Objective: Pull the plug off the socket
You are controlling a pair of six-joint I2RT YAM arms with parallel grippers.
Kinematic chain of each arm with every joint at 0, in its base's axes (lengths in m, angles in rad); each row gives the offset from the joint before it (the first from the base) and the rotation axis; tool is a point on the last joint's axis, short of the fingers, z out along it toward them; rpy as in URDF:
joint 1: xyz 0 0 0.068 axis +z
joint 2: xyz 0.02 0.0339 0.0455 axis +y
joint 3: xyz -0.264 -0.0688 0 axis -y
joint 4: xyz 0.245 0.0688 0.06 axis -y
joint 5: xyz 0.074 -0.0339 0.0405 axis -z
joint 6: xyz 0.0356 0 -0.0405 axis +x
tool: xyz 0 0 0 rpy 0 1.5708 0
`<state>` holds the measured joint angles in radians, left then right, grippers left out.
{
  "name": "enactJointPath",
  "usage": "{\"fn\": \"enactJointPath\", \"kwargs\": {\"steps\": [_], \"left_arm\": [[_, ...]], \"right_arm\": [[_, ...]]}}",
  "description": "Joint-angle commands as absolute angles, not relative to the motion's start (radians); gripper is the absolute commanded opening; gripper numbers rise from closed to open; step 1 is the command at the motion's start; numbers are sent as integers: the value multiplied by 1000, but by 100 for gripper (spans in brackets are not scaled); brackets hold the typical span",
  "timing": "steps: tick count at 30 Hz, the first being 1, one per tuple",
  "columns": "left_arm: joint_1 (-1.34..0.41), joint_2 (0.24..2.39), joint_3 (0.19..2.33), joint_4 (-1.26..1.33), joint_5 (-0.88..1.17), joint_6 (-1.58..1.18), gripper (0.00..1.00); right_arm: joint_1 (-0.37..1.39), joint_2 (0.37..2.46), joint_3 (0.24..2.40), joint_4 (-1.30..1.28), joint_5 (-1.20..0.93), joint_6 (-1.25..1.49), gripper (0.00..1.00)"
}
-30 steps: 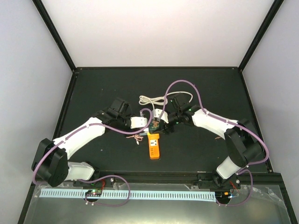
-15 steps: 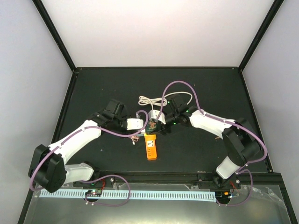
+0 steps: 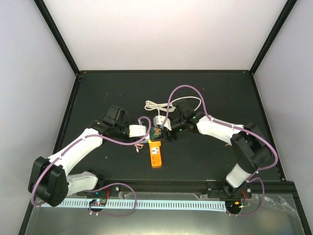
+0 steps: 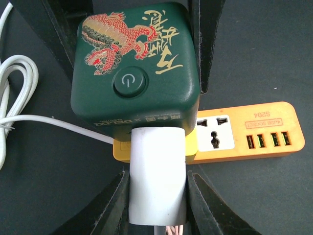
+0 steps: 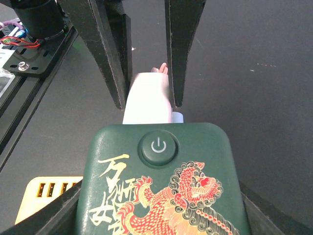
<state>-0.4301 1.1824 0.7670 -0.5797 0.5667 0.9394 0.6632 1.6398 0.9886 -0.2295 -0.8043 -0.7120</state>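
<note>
My left gripper is to pull the plug off the cube and outward next, then let go of it on the bare tabletop, which is to the gripper's left in the top view.
The orange socket block point(image 3: 156, 155) lies on the black table and also shows in the left wrist view point(image 4: 244, 139). A dark green cube point(image 3: 157, 132) with a red dragon top sits over its far end. The white plug point(image 4: 156, 152) sticks into the cube's side face and also shows in the right wrist view point(image 5: 146, 100). My left gripper point(image 4: 156, 183) is shut on the plug, its fingers point(image 5: 108, 58) flanking it. My right gripper point(image 5: 157, 215) is shut on the green cube point(image 5: 161, 186), its fingers point(image 4: 205, 44) at the cube's sides.
A thin white cord point(image 3: 159, 105) lies coiled behind the grippers and runs in under the cube point(image 4: 49, 122). Purple arm cables point(image 3: 188, 89) loop above the table. The plug's bundled pink cord lies left of the orange block.
Both grippers, the green cube and the plug have shifted a little to the left. The orange block has slid left with them.
</note>
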Motion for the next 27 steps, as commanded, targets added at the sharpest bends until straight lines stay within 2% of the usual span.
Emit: {"fn": "enactJointPath", "kwargs": {"steps": [1, 13, 19, 27], "left_arm": [[-350, 1145, 742, -755, 425, 1022, 7], [-267, 1100, 739, -813, 438, 1057, 7], [-133, 1105, 814, -863, 479, 1065, 7], [55, 1223, 984, -901, 538, 1018, 8]], "right_arm": [[619, 1651, 976, -330, -749, -697, 8], [618, 1662, 986, -335, -742, -693, 8], [619, 1661, 984, -335, -747, -694, 10], [619, 1660, 978, -334, -753, -697, 11]]}}
